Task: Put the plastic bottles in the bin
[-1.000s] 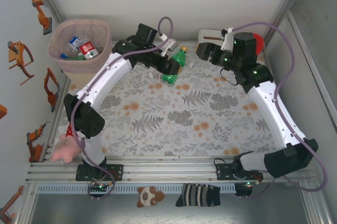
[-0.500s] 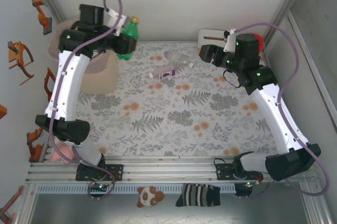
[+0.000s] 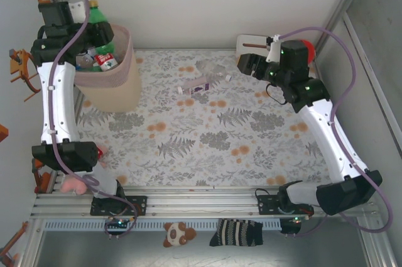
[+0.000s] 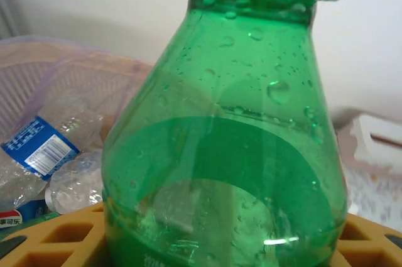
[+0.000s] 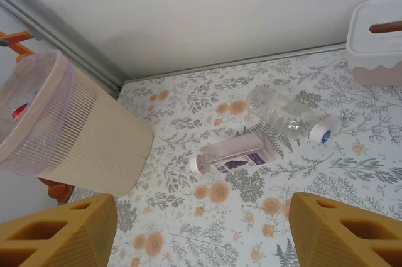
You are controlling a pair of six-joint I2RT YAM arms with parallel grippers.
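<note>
The left gripper carries the green plastic bottle down toward the bottles inside the pink liner next, before it opens.
My left gripper (image 3: 88, 33) is shut on a green plastic bottle (image 3: 100, 25) with a yellow cap, held upright over the beige bin (image 3: 116, 85) at the far left. In the left wrist view the green bottle (image 4: 226, 154) sits between my yellow fingers (image 4: 56, 239), above the pink liner (image 4: 63, 66) and a blue-labelled bottle (image 4: 41, 147) inside. The bin holds several bottles (image 3: 100, 59). My right gripper (image 5: 201, 235) hangs open above the mat, short of a purple-labelled bottle (image 5: 232, 154) and a clear bottle (image 5: 286, 113), both lying flat.
A white tissue box (image 3: 251, 44) stands at the back by my right gripper (image 3: 244, 64), with a red toy (image 3: 306, 47) behind the arm. A pink plush (image 3: 75, 183), a bear toy (image 3: 178, 234) and a striped sock (image 3: 236, 233) lie along the near rail.
My left arm has swung left and up from mid-table, carrying the green bottle to above the bin. The right arm has barely moved.
</note>
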